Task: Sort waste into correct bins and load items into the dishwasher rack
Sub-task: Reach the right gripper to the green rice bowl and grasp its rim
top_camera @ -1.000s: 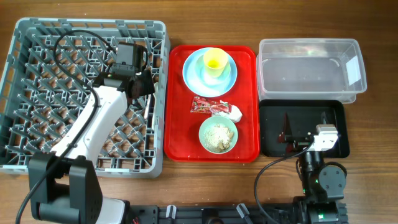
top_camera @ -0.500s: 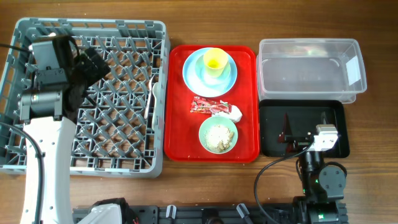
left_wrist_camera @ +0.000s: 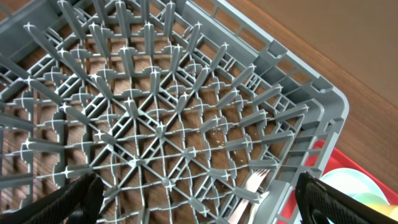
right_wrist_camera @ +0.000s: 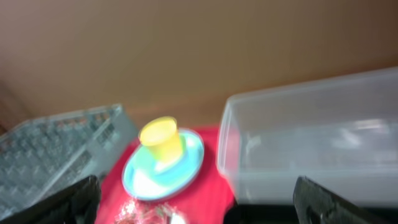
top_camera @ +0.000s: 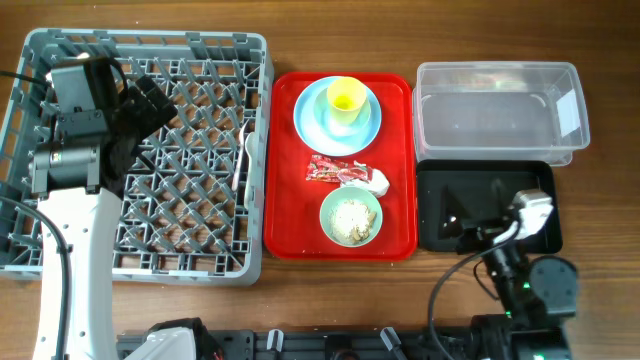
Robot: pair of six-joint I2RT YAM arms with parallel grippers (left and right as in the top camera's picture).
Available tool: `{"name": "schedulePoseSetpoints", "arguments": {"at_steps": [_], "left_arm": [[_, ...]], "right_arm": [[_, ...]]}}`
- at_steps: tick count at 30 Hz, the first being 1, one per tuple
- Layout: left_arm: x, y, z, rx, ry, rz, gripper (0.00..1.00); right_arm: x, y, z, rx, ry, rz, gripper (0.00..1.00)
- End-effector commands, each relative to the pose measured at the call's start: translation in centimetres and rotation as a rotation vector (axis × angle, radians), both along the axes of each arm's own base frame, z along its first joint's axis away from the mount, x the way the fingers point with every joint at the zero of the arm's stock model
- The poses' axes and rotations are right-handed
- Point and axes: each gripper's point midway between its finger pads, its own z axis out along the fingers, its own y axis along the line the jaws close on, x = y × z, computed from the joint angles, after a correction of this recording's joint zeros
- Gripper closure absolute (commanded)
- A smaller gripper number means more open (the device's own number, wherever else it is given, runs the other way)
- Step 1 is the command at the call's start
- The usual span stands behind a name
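The red tray is clear at the green bowl's rack-side rim (top_camera: 324, 224), so my right gripper will swing to the left in the overhead view next and come down onto the bowl's rim there.
The grey dishwasher rack (top_camera: 30, 150) fills the left of the table. A white fork (top_camera: 245, 150) lies inside its right wall, and the left wrist view shows the fork (left_wrist_camera: 254, 182) among the pegs. My left gripper (top_camera: 150, 100) hovers open and empty over the rack's far left part. On the red tray are a blue plate (top_camera: 318, 118) carrying a yellow cup (top_camera: 346, 97), a red wrapper (top_camera: 328, 170), a white napkin (top_camera: 375, 181) and a green bowl (top_camera: 350, 217) of rice. My right gripper (top_camera: 468, 234) is open over the black tray (top_camera: 485, 190).
The clear tub (top_camera: 497, 110) stands behind the black tray at the right. The red tray (top_camera: 285, 200) lies between the rack and the bins. The right wrist view is blurred and shows the cup (right_wrist_camera: 160, 140), the plate (right_wrist_camera: 168, 171) and the tub (right_wrist_camera: 311, 149).
My left arm has swung from the rack's right part to its far left and opened, leaving the fork by the right wall. The right arm has shifted a little to the right.
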Motion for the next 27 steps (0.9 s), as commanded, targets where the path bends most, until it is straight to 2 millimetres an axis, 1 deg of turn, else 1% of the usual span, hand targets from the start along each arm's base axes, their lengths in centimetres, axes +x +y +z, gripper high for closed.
{"name": "schedulePoseSetpoints", "arguments": {"at_steps": [1, 3, 4, 6, 7, 8, 9, 10, 11, 13, 14, 15, 17, 18, 19, 20, 21, 22, 23, 25, 27], "left_arm": [[0.1, 0.3, 0.3, -0.003, -0.010, 0.019, 0.00], [0.1, 0.3, 0.3, -0.003, -0.010, 0.019, 0.00], [0.1, 0.3, 0.3, -0.003, -0.010, 0.019, 0.00], [0.1, 0.3, 0.3, -0.003, -0.010, 0.019, 0.00], [0.1, 0.3, 0.3, -0.003, -0.010, 0.019, 0.00], [0.1, 0.3, 0.3, -0.003, -0.010, 0.019, 0.00], [0.1, 0.3, 0.3, -0.003, -0.010, 0.019, 0.00], [0.1, 0.3, 0.3, -0.003, -0.010, 0.019, 0.00], [0.1, 0.3, 0.3, -0.003, -0.010, 0.019, 0.00], [0.1, 0.3, 0.3, -0.003, -0.010, 0.019, 0.00], [0.1, 0.3, 0.3, -0.003, -0.010, 0.019, 0.00], [0.1, 0.3, 0.3, -0.003, -0.010, 0.019, 0.00], [0.1, 0.3, 0.3, -0.003, -0.010, 0.019, 0.00], [0.1, 0.3, 0.3, -0.003, -0.010, 0.019, 0.00], [0.1, 0.3, 0.3, -0.003, -0.010, 0.019, 0.00], [0.1, 0.3, 0.3, -0.003, -0.010, 0.019, 0.00], [0.1, 0.3, 0.3, -0.003, -0.010, 0.019, 0.00], [0.1, 0.3, 0.3, -0.003, -0.010, 0.019, 0.00], [0.1, 0.3, 0.3, -0.003, -0.010, 0.019, 0.00], [0.1, 0.3, 0.3, -0.003, -0.010, 0.019, 0.00], [0.1, 0.3, 0.3, -0.003, -0.010, 0.019, 0.00]], "right_arm": [[0.2, 0.5, 6.6, -0.016, 0.146, 0.034, 0.00], [0.8, 0.5, 8.3, -0.082, 0.336, 0.054, 0.00], [1.3, 0.5, 9.5, -0.082, 0.419, 0.056, 0.00], [2.5, 0.7, 11.3, -0.077, 0.504, 0.066, 0.00], [3.5, 1.3, 12.2, -0.051, 0.538, 0.092, 0.00], [3.9, 2.6, 12.5, 0.000, 0.572, 0.152, 0.00], [4.1, 4.9, 12.5, 0.057, 0.590, 0.294, 0.00], [4.2, 6.5, 11.8, 0.121, 0.648, 0.382, 0.18], [4.5, 6.7, 10.5, 0.157, 0.719, 0.372, 0.34], [4.6, 6.4, 7.0, 0.178, 0.877, 0.272, 0.46], [4.2, 6.8, 5.5, 0.153, 0.924, 0.266, 0.47], [3.3, 8.0, 4.0, 0.116, 0.969, 0.294, 0.47], [1.8, 10.1, 1.7, 0.070, 1.041, 0.317, 0.47], [0.8, 11.5, 0.2, 0.040, 1.070, 0.340, 0.47], [-0.8, 15.0, -1.9, -0.009, 1.081, 0.425, 0.47], [-1.6, 16.9, -3.1, -0.033, 1.068, 0.473, 0.49], [-2.1, 18.1, -4.0, -0.052, 1.056, 0.491, 0.54], [-2.7, 19.5, -5.5, -0.096, 1.027, 0.499, 0.60], [-2.8, 20.2, -6.9, -0.149, 0.996, 0.469, 0.62], [-2.8, 20.9, -8.8, -0.243, 0.948, 0.423, 0.62], [-2.7, 21.0, -10.1, -0.332, 0.923, 0.380, 0.62]]}}
